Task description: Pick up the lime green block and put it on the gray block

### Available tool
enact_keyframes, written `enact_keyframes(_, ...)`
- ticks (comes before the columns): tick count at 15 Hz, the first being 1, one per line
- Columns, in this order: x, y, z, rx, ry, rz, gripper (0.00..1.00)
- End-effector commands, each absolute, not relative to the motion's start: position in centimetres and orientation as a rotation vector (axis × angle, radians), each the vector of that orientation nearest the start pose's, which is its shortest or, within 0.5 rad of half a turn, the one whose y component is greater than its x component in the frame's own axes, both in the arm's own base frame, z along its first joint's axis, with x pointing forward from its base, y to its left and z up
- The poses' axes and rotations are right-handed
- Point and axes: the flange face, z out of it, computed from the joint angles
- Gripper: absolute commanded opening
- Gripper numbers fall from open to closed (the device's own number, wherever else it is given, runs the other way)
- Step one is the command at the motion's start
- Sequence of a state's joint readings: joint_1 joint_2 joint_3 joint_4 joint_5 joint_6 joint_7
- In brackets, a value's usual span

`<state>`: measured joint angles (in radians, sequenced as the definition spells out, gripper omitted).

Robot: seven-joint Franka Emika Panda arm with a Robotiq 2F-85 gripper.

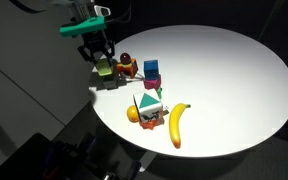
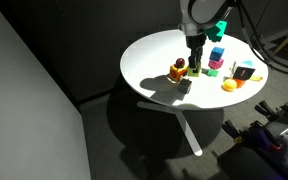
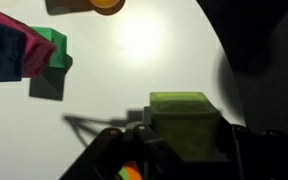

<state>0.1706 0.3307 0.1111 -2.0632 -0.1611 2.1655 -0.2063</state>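
Observation:
I will next move my gripper over the top of the gray block and lower it to let go of the lime green block, because the gray block is below my gripper.
My gripper is shut on the lime green block and holds it well above the white table near its edge. In the wrist view the lime green block fills the space between the two dark jaws. The gray block sits on the table below and in front of the held block. In an exterior view the gripper holds the lime green block above the gray block. The gray block is hidden in the wrist view.
An orange-red block with a dark round top stands lower than the gripper. Blue and magenta blocks, a green-and-white triangular block, an orange fruit and a banana lie toward the table's middle. The table's edge is close.

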Motion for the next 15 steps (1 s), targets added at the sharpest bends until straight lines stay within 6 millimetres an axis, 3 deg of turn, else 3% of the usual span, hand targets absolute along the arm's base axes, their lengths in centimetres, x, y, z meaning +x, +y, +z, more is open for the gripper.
enact_keyframes(1, 55.2, 16.0, 25.0, -3.114, -0.880, 0.377, 0.31)
enact_keyframes(15, 56.2, 17.5, 22.5, -3.136, -0.820, 0.376, 0.31)
